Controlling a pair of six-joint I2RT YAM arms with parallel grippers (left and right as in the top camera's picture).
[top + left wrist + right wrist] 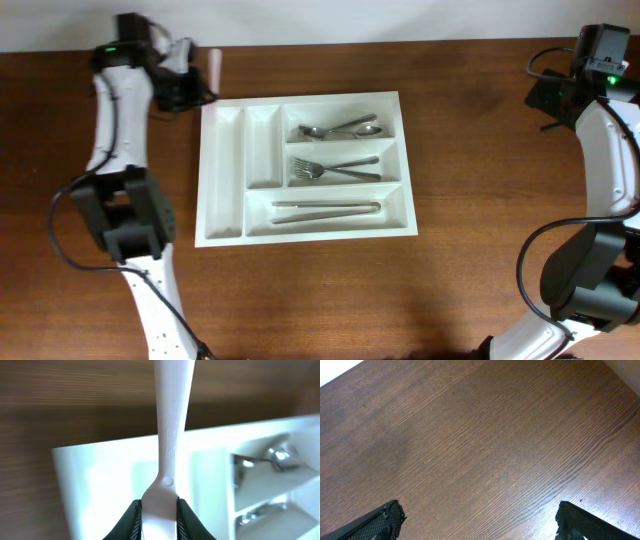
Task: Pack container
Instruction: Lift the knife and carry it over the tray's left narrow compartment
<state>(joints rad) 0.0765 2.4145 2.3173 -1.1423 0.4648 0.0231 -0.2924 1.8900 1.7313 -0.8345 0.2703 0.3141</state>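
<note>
My left gripper moves to the right in the overhead view next, over the inner upright compartment (209, 480). It then lowers to release the utensil (172, 425) there, since that slot is empty.
The container (222, 172) is a large white compartmented tray at mid-table; its left part fills the lower left wrist view (100, 485). My left gripper (188, 82) hovers just off the tray's far-left corner, shut on a white plastic utensil (172, 425). The utensil's handle (214, 66) sticks out beyond the fingers (131, 522); its working end is hidden between them. My right gripper (480, 522) is open over bare wood at the far right (548, 95), holding nothing.
Metal spoons (345, 129), forks (335, 168) and a long pair of metal pieces (325, 210) lie in the tray's three horizontal compartments. The two narrow upright compartments (262, 150) show nothing inside. The spoons also show in the left wrist view (277, 455).
</note>
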